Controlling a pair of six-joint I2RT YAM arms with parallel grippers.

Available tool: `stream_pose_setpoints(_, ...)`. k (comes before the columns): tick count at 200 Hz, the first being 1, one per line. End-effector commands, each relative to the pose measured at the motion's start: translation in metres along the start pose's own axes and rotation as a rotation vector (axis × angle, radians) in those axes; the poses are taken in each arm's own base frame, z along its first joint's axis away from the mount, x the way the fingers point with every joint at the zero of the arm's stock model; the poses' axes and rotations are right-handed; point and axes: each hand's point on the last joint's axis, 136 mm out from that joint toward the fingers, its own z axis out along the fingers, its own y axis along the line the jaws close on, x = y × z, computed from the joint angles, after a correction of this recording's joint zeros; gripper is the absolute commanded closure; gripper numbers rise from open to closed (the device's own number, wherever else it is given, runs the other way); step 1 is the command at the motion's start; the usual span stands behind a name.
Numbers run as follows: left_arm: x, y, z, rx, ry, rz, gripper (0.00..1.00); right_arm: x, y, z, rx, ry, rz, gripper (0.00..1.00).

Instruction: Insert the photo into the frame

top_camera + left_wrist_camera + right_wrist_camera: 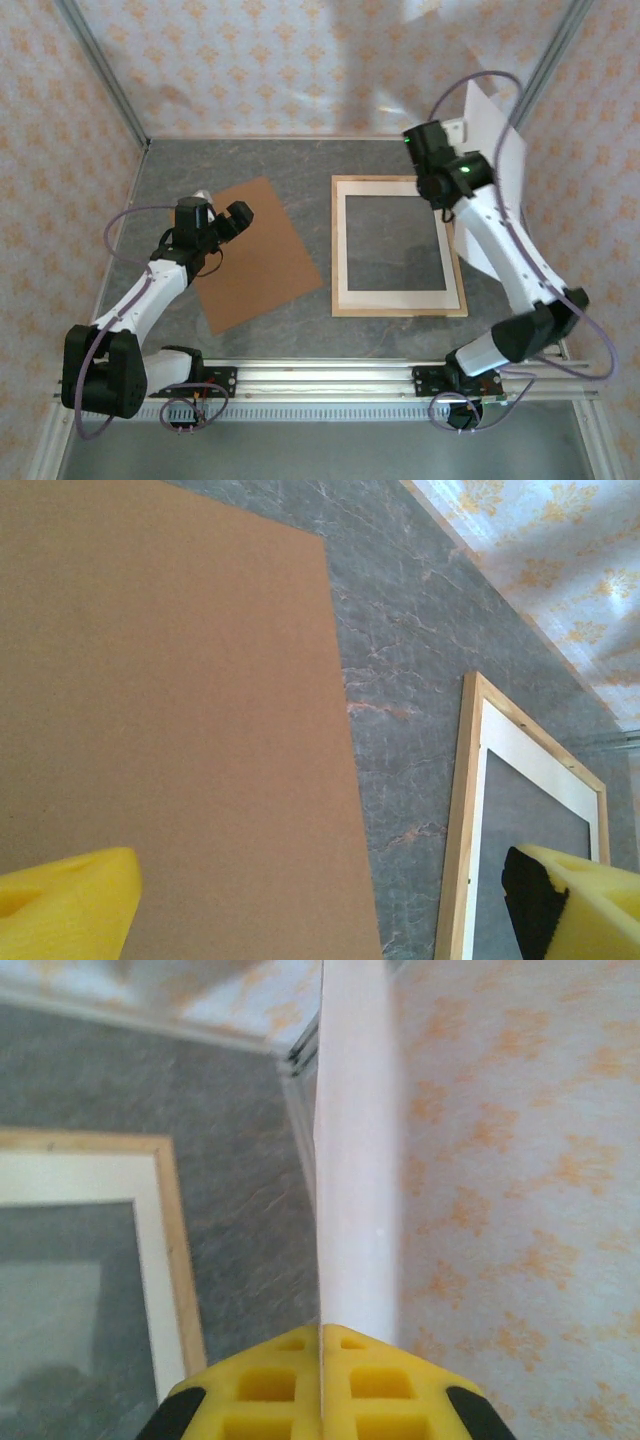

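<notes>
I will swing my right gripper across the frame [400, 313] and down to its side by the brown board to release the photo, as the window is still bare.
The photo [492, 115] hangs upright in the air at the right, its plain white back toward the camera. My right gripper [450, 135] is shut on its edge. In the right wrist view the photo [355, 1160] runs edge-on up from the shut yellow fingertips of the right gripper [322, 1335]. The frame [400, 313] of light wood lies flat mid-table, left of the held photo, and shows in the wrist views as a wood strip [180, 1260] [462, 810]. My left gripper [235, 220] [320, 910] stands open above the brown board, holding nothing.
A cream mat board [395, 297] [530, 755] with a cut-out window lies inside the frame. A plain brown backing board [255, 255] [170, 710] lies tilted on the grey table, left of the frame. Patterned walls enclose the table; the right wall is close to the photo.
</notes>
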Motion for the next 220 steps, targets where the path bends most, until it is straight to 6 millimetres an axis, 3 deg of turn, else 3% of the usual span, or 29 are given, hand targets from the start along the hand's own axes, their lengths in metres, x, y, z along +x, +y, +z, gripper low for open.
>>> stream_pose_setpoints(1,-0.009,-0.006,-0.001,-0.005,-0.033,0.022,0.06,0.031,0.061,0.019,-0.102,0.107,-0.103,1.0)
stream_pose_setpoints(22,-0.008,-0.004,0.001,-0.012,-0.024,0.025,0.06,0.056,0.123,0.026,-0.261,0.178,-0.092,1.0)
stream_pose_setpoints(38,-0.006,-0.003,0.004,-0.015,-0.017,0.027,0.06,0.074,0.159,0.03,-0.331,0.225,-0.091,1.0)
stream_pose_setpoints(60,-0.004,-0.001,0.007,-0.016,-0.009,0.026,0.06,0.088,0.192,0.033,-0.384,0.262,-0.091,1.0)
stream_pose_setpoints(80,-0.002,0.001,0.009,-0.016,-0.008,0.027,0.06,0.089,0.216,0.029,-0.457,0.265,-0.065,1.0)
stream_pose_setpoints(125,0.001,0.004,0.012,-0.027,0.001,0.036,0.06,0.074,0.249,0.016,-0.525,0.211,-0.062,1.0)
stream_pose_setpoints(159,0.003,0.006,0.015,-0.029,0.011,0.037,0.06,0.067,0.264,0.021,-0.493,0.181,-0.145,1.0)
stream_pose_setpoints(220,0.002,0.006,0.017,-0.032,0.01,0.037,0.06,0.068,0.265,0.036,-0.407,0.188,-0.185,1.0)
